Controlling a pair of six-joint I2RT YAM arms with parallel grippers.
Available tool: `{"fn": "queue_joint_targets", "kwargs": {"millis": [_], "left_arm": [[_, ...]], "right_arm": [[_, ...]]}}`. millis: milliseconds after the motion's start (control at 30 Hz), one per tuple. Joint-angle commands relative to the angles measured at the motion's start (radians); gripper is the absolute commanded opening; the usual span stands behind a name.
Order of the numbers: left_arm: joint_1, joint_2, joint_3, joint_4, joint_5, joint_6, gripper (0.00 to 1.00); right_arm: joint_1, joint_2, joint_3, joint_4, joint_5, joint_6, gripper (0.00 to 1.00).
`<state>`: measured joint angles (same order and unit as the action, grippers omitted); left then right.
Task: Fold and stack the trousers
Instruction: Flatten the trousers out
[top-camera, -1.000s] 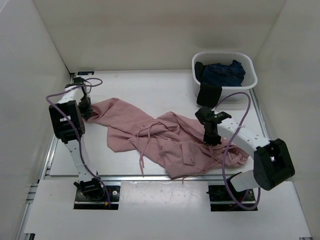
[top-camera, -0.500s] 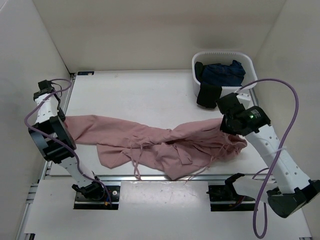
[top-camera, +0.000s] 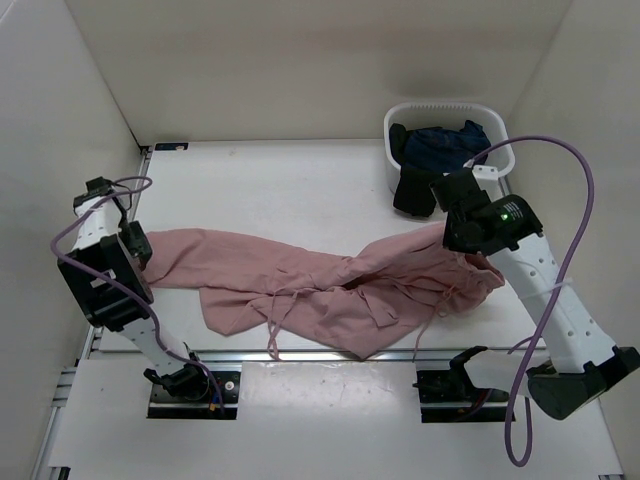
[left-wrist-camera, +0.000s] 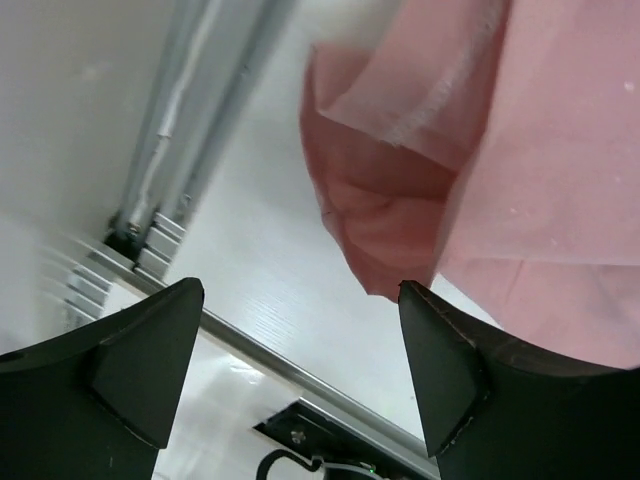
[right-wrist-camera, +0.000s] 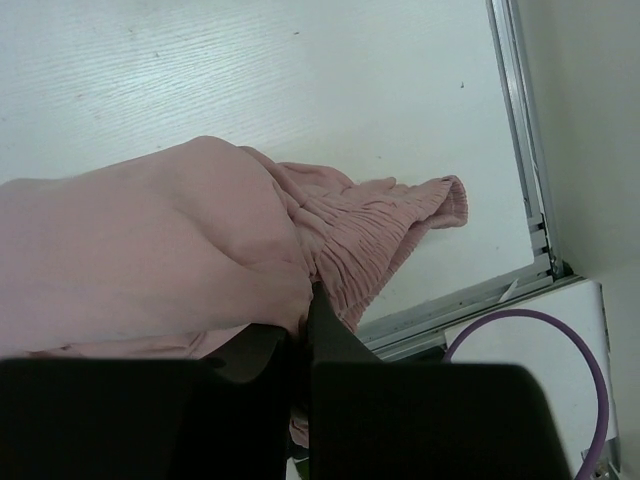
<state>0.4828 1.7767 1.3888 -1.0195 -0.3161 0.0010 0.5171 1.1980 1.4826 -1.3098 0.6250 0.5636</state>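
Observation:
The trousers (top-camera: 300, 280) lie crumpled. Next, my right gripper lifts and carries their waist outward, then down beside the basket, which stands outward of the gripper, and releases it.
The dusty-pink trousers (top-camera: 300, 280) lie stretched across the table from left to right, with drawstrings trailing toward the front edge. My left gripper (left-wrist-camera: 300, 290) is open at the table's left side. The leg end (left-wrist-camera: 400, 220) hangs just beyond its fingertips, and nothing is between them. My right gripper (right-wrist-camera: 308, 295) is shut on the trousers (right-wrist-camera: 150, 250) at the gathered elastic waist (right-wrist-camera: 385, 235) and holds that end well raised near the right rail. In the top view the right wrist (top-camera: 488, 225) hides its fingers.
A white basket (top-camera: 450, 108) stands at the back right with a dark navy garment (top-camera: 445, 145) inside and a black garment (top-camera: 415, 190) draped over its front wall. Metal rails (right-wrist-camera: 520, 150) run along the table's edges. White walls close in on both sides.
Both arms pulled apart and stretched the trousers across the table. The left gripper then opened and let go of the leg end. The right gripper stayed shut on the waist.

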Motion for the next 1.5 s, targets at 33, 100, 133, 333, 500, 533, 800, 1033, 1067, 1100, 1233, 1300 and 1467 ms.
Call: {"fn": "queue_joint_targets", "kwargs": {"millis": [33,100,133,333,500,533,800,1033,1067,1100,1233,1300,1467], "left_arm": [[0.013,0.019,-0.066,0.036,0.071,-0.001,0.90],[0.013,0.074,-0.066,0.045,0.104,-0.001,0.90],[0.013,0.091,-0.053,0.045,0.120,-0.001,0.90],[0.025,0.049,-0.025,0.055,0.097,-0.001,0.90],[0.036,-0.152,0.018,0.068,0.061,-0.001,0.92],[0.036,-0.207,-0.003,0.068,0.061,-0.001,0.93],[0.036,-0.221,-0.269,0.090,0.054,-0.001,0.95],[0.027,-0.126,-0.254,0.180,0.118,-0.001,0.99],[0.027,-0.106,-0.240,0.202,0.118,-0.001,0.99],[0.027,-0.082,-0.225,0.202,0.135,-0.001,1.00],[0.027,0.039,-0.151,0.213,0.164,-0.001,0.81],[0.027,0.090,-0.126,0.213,0.176,-0.001,0.34],[0.049,0.029,-0.139,0.194,0.068,-0.001,0.15]], "right_arm": [[-0.005,0.005,-0.010,0.021,0.021,-0.039,0.00],[-0.005,0.005,-0.010,0.021,0.021,-0.039,0.00],[-0.005,0.005,-0.010,0.030,0.021,-0.039,0.00],[-0.005,0.005,-0.010,0.021,0.048,-0.039,0.00],[-0.005,0.005,-0.044,0.021,0.048,-0.039,0.00],[-0.005,0.005,-0.044,0.021,0.048,-0.039,0.00],[-0.005,0.014,-0.073,0.043,0.030,-0.039,0.00],[-0.005,0.014,-0.082,0.043,0.039,-0.039,0.00],[-0.005,0.014,-0.082,0.043,0.039,-0.039,0.00],[-0.005,0.014,-0.091,0.053,0.039,-0.039,0.00],[-0.014,0.032,-0.091,0.063,0.039,-0.048,0.00],[-0.025,0.032,-0.070,0.034,0.065,-0.048,0.00],[-0.025,-0.006,0.056,-0.103,0.264,0.094,0.00]]}}
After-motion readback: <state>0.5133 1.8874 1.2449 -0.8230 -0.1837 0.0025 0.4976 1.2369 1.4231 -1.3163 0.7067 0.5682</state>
